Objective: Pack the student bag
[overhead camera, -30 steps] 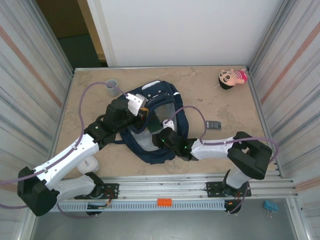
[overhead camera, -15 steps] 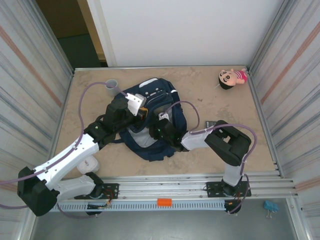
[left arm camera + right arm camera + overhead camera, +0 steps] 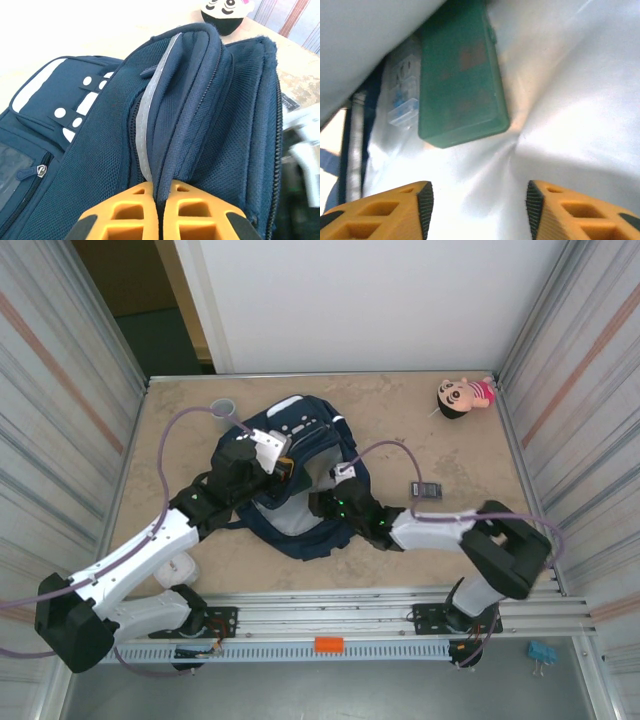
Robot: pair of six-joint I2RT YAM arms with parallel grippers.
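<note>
The bag's opening (image 3: 296, 515) lies below and back of my left gripper, so my left gripper will next move back and down to let go of the bag's fold over that opening.
The student bag (image 3: 300, 430), navy blue with white patches, lies mid-table with its mouth toward the arms. My left gripper (image 3: 287, 466) is shut on the bag's upper rim fabric and holds the mouth up; the left wrist view shows the orange fingers (image 3: 125, 210) pinching a navy fold beside a grey strip, gripper (image 3: 160, 195). My right gripper (image 3: 322, 504) reaches into the mouth. It stands open (image 3: 477, 205) over the pale lining (image 3: 570, 100), holding nothing. A green translucent box (image 3: 462, 75) and a small clear case (image 3: 402, 100) lie on the lining just beyond the fingertips.
A doll (image 3: 463, 395) lies at the far right corner. A grey cup (image 3: 223, 411) stands left of the bag, a small dark device (image 3: 427, 489) lies to its right, and a white object (image 3: 181, 568) sits near the left arm's base. Metal walls close both sides.
The right gripper's jaws narrowed and then widened inside the bag, and its elbow swung left and back out to the right. The bag's top shifted a little. The left gripper kept its hold.
</note>
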